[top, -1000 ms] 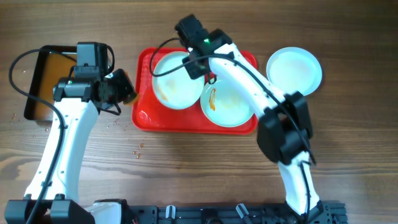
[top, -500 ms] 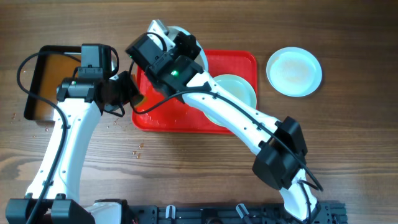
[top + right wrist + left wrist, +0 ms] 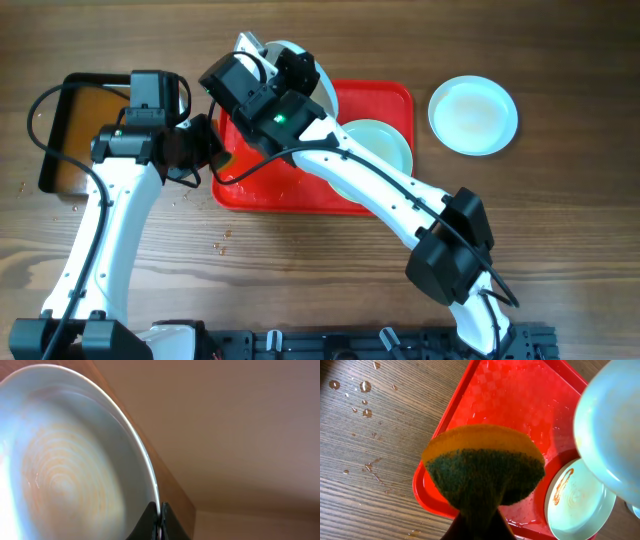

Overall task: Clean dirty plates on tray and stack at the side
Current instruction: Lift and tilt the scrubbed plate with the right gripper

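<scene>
My right gripper swings past the smeared plate and brings the pale plate down onto the third plate [image 3: 473, 115] next, since that one already lies aside.
My right gripper [image 3: 297, 72] is shut on the rim of a pale plate [image 3: 326, 97] and holds it tilted above the left end of the red tray [image 3: 392, 97]. In the right wrist view the jaws [image 3: 160, 516] pinch the rim of this plate [image 3: 65, 470], which has a faint orange film. A second plate [image 3: 385, 145] with an orange-brown smear [image 3: 562, 486] lies on the tray. A third plate [image 3: 473, 115] lies on the table right of the tray. My left gripper [image 3: 205, 150] is shut on a yellow and green sponge [image 3: 485, 467] over the tray's left edge [image 3: 427, 495].
A black tray [image 3: 60, 125] of brownish water sits at the far left. Water drops [image 3: 365, 385] dot the wooden table beside the red tray. The tray's surface [image 3: 520, 400] is wet. My right arm [image 3: 400, 200] crosses over the tray.
My right gripper has lifted the left plate off the tray, tilted it and swung it toward the back. My left gripper with the sponge has edged toward the tray.
</scene>
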Tool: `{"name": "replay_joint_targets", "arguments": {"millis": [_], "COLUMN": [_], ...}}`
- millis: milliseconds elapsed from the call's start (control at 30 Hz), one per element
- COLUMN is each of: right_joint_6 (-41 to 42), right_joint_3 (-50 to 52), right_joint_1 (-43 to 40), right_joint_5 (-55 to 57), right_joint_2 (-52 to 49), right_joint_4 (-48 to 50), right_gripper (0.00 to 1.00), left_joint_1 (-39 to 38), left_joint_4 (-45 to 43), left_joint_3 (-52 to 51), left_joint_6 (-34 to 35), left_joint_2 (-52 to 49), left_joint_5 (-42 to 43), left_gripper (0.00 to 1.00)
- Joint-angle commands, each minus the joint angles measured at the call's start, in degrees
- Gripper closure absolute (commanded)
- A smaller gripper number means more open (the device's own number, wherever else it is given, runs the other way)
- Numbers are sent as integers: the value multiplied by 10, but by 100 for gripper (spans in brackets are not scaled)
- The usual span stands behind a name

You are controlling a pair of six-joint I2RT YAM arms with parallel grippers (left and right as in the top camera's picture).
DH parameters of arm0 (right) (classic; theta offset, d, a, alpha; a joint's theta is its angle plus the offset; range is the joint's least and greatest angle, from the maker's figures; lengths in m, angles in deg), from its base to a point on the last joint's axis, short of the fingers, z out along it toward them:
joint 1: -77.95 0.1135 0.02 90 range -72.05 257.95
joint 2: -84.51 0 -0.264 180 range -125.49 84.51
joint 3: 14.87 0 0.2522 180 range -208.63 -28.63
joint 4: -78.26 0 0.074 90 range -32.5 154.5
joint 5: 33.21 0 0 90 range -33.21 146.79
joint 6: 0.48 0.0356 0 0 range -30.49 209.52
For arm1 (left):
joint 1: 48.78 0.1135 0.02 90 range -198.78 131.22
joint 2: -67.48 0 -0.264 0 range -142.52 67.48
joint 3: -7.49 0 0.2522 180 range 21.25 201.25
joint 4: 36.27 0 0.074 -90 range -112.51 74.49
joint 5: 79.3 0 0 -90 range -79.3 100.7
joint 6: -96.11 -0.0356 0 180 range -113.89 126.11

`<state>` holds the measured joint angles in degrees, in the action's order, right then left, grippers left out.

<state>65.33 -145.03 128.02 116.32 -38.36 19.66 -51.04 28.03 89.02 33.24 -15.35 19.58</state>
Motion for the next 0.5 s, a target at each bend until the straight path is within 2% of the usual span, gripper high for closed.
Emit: {"name": "replay_joint_targets", "arguments": {"millis": [0, 167, 300, 467], "right_joint_6": [56, 239, 351, 355], "right_joint_3": [-3, -3, -3, -3], "right_joint_1": [-4, -47, -132, -295], "right_joint_5": [-80, -260, -418, -711], "right_joint_2": [8, 8, 9, 8], "right_joint_4": [-28, -62, -111, -158], "right_gripper": [96, 96, 96, 96], "left_joint_1": [-2, -2, -2, -2], "left_joint_4": [-3, -3, -3, -8], "left_joint_3": [-4, -4, -4, -4], "left_joint_6": [4, 3, 3, 3], "left_joint_2": [-4, -4, -4, -5], "left_joint_5": [5, 5, 5, 5], "left_gripper": [96, 96, 96, 96]}}
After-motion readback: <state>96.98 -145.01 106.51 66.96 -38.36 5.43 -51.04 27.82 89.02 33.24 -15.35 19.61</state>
